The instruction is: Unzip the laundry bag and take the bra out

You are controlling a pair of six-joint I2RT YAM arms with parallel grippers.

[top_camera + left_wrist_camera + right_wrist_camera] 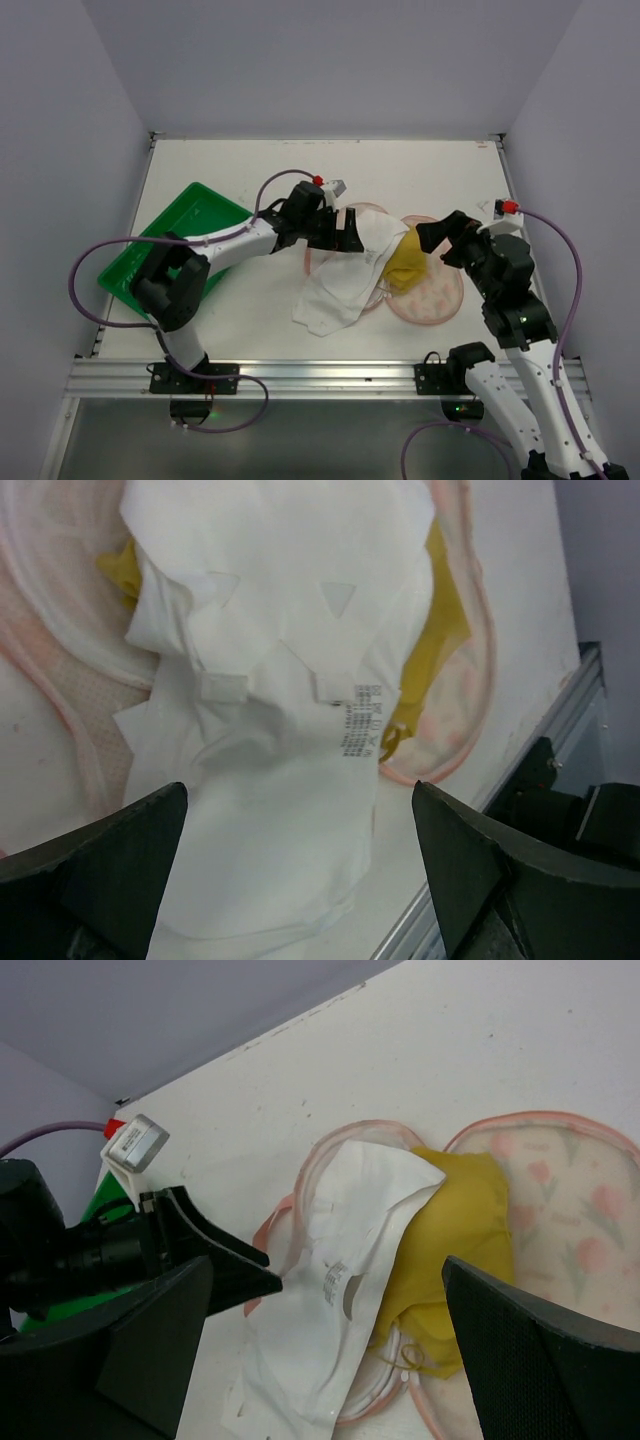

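My left gripper is to turn next and go down onto the white garment (345, 280) at its printed label.
The laundry bag (435, 290) lies unzipped and spread flat, its cream-peach printed inside showing as two round lobes. The mustard-yellow bra (407, 262) lies bunched across the middle of the bag. A white garment with a printed label covers the left lobe and hangs off its near edge. My left gripper (345, 232) is open and empty, just above the white garment. My right gripper (440, 240) is open and empty above the bag's right lobe. In the left wrist view the white garment fills the space between the fingers. In the right wrist view the bra (455, 1230) lies between the fingers.
A green plastic tray (175, 235) stands at the left edge of the table, under the left arm. The metal rail (300, 375) runs along the near edge. Walls close in on three sides.
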